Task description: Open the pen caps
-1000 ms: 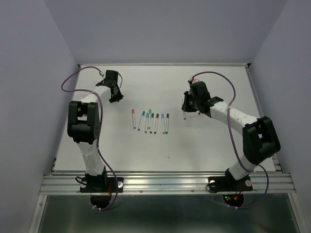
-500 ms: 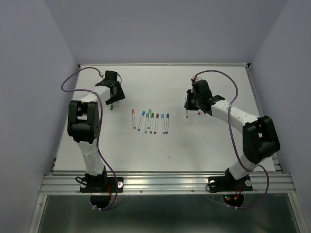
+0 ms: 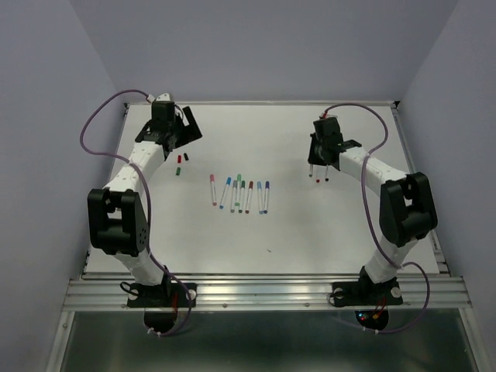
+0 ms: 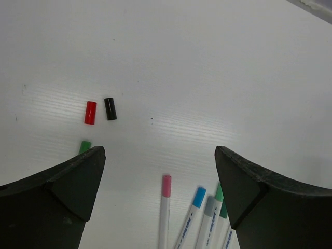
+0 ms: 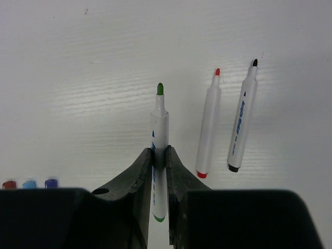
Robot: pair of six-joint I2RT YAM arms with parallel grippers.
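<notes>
The other uncapped pens lie together on the bare tabletop beside the red pen, so my right gripper should next lower the green pen there and let it go.
Three loose pen caps lie at the left: red, black and green; from above the red cap and green cap show below my left gripper. That gripper is open and empty above the table. My right gripper is shut on an uncapped green pen, tip pointing away. Beside it lie an uncapped red pen and an uncapped black pen. Several capped pens lie in a row mid-table.
The capped row starts with a pink-capped pen and a blue-capped one near my left fingers. The table's back rail and purple side walls enclose the white table. Both arms' cables arc above the far corners.
My left gripper opened and let the green cap drop beside the red and black caps, then rose above the table. My right gripper carried the green pen rightward next to the two uncapped pens.
</notes>
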